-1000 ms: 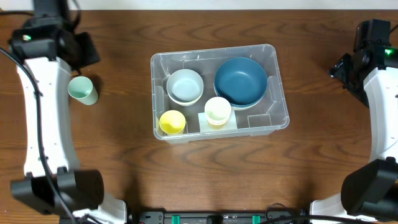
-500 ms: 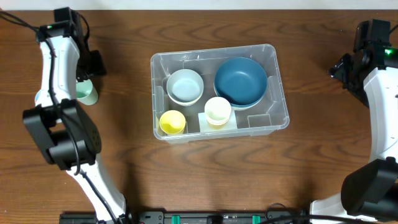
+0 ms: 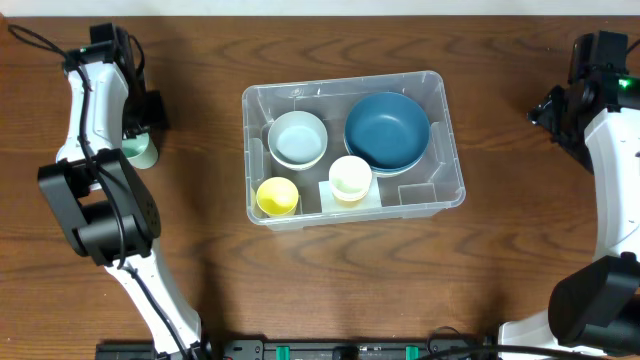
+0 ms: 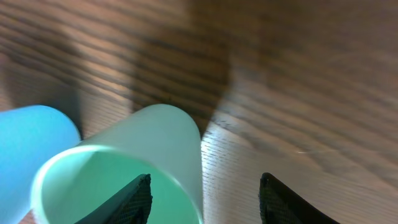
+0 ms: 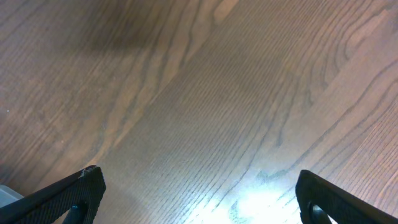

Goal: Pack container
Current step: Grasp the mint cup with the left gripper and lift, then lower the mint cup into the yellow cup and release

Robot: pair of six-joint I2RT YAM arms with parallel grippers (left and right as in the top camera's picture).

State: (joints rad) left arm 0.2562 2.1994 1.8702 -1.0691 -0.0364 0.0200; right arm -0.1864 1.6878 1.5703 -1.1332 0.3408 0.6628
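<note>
The left gripper lowers over the cup's side facing the container next, since one finger lines up with the mint cup's opening and the other is outside.
The clear plastic container sits mid-table and holds a dark blue bowl, a pale blue bowl, a cream cup and a yellow cup. A mint green cup stands on the wood at the far left. My left gripper is right over it. In the left wrist view the mint cup has one finger inside its mouth and the other outside. The left gripper is open, its outer finger well off the wall. My right gripper hangs open over bare wood.
In the left wrist view a light blue rounded thing lies against the mint cup's left side. The left arm's white links run down the table's left side, the right arm's down the right side. Bare wood surrounds the container.
My left gripper has come down and forward onto the mint cup, and the left arm's links have swung round. The right arm and the container's contents have not moved.
</note>
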